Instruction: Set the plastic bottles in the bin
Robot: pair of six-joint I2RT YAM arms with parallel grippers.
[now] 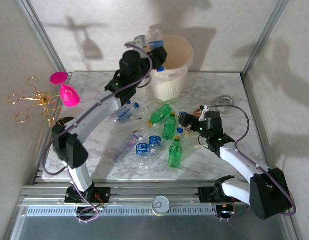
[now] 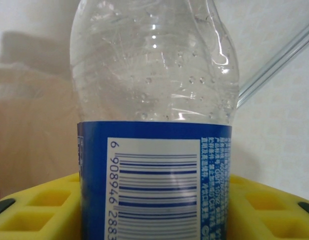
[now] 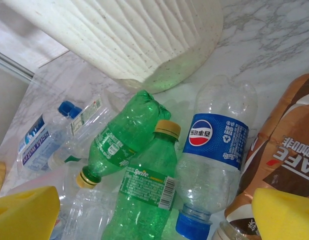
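Observation:
I will next move my left gripper farther over the cream bin's opening (image 1: 177, 53) (image 2: 37, 130) and let go of the clear bottle there, since it is still hanging at the bin's rim.
My left gripper (image 1: 153, 51) (image 2: 154, 210) is raised at the left rim of the cream bin (image 1: 174, 75) and is shut on a clear bottle with a blue label (image 1: 155, 36) (image 2: 154, 100), its yellow fingers (image 2: 39, 205) pressed to both sides. My right gripper (image 1: 187, 120) (image 3: 154, 220) hangs open above the pile on the table. Under it lie a green Sprite bottle (image 3: 149, 195), a second green one (image 3: 122, 135), a clear Pepsi bottle (image 3: 214, 150) and a brown bottle (image 3: 282, 145). Green (image 1: 175, 152) and clear bottles (image 1: 142, 147) lie mid-table.
A pink goblet (image 1: 67, 93) and a gold wire stand (image 1: 32, 100) are at the left edge. A clear tape ring (image 1: 224, 101) lies at the right, behind my right arm. A round can (image 1: 160, 204) sits on the front rail. The bin wall (image 3: 144, 40) rises just beyond the pile.

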